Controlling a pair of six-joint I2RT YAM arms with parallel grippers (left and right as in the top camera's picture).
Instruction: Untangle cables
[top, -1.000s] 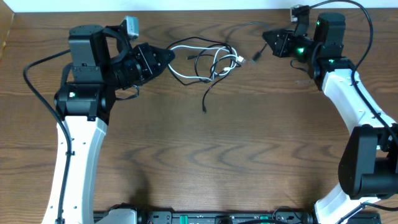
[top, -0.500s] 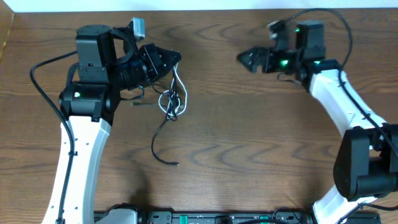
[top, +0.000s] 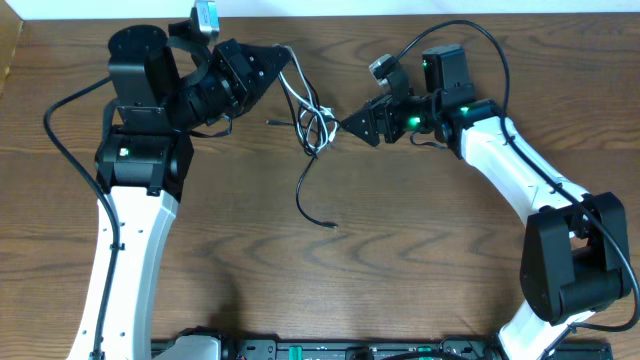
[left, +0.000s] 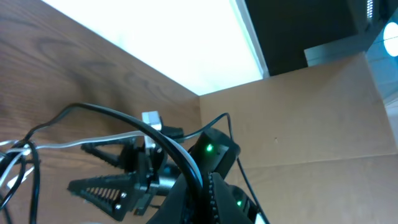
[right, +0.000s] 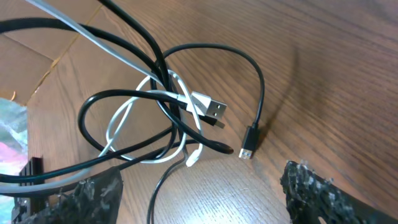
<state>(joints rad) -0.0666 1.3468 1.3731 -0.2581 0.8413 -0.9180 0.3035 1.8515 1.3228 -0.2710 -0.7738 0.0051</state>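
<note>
I will lower my left gripper next toward the tangled bunch of cords hanging above the table and let go of the cords, since my right gripper is open beside the knot of the cords.
The black and white cables (top: 312, 124) hang as one tangled bunch from my left gripper (top: 283, 53), which is shut on their upper strands at the far side of the table. A black tail (top: 312, 205) trails down onto the wood. In the left wrist view both cords (left: 118, 127) run out leftward from the closed left gripper (left: 198, 186). My right gripper (top: 348, 126) is open just right of the knot. Its wrist view shows the loops (right: 163, 118), a silver plug (right: 211, 111) and a black plug (right: 248, 149) ahead of the open right gripper (right: 199, 180); nothing sits between the fingers (right: 314, 193).
The brown wooden table (top: 400, 260) ends at a pale wall strip along the far edge (top: 330, 8). Thick black arm wires loop by the left arm (top: 60, 120) and over the right arm (top: 470, 35). The right arm's head appears in the left wrist view (left: 118, 183).
The right gripper let go of a cable end and swung left up to the knot. The left gripper lifted the bunch toward the far edge, and the tangle swung right under it.
</note>
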